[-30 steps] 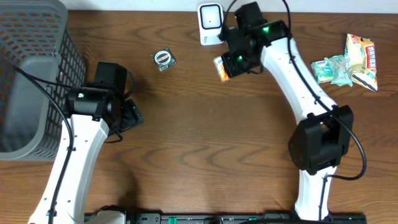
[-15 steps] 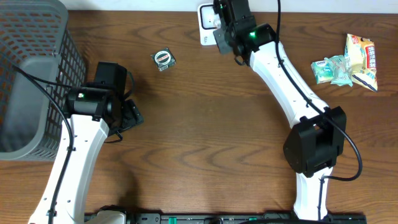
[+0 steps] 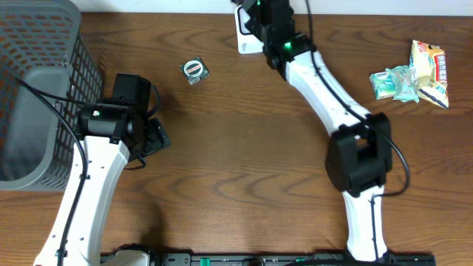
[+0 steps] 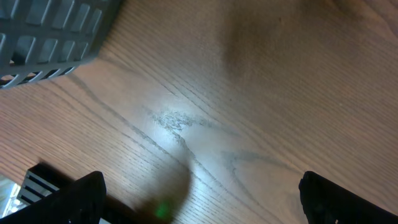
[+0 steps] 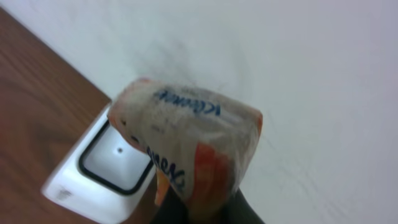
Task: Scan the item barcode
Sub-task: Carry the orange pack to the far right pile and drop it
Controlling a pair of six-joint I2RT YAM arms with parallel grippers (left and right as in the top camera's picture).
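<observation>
I will next dip my right gripper over the scanner [image 3: 244,43], then move it right in the overhead view to release the pack by the grouped green packets.
In the right wrist view, a soft white and orange tissue pack [image 5: 193,134] with blue lettering is pinched at its lower end by my right gripper [image 5: 208,210], which is shut on it. The pack hangs tilted just above and to the right of the white barcode scanner [image 5: 106,165] with its dark-rimmed window. Overhead, the right gripper [image 3: 260,16] is at the table's far edge over the scanner [image 3: 244,43], and the wrist hides the pack. My left gripper [image 3: 154,137] stands open over bare wood, with nothing between its fingers [image 4: 84,196].
A grey mesh basket [image 3: 37,89] fills the far left; its corner shows in the left wrist view [image 4: 56,31]. A small square packet with a round label [image 3: 195,69] lies left of the scanner. Green packs and a yellow packet [image 3: 414,74] lie at the far right.
My right arm has carried the tissue pack up and left from beside the scanner to over it at the far edge. The left arm has not moved.
</observation>
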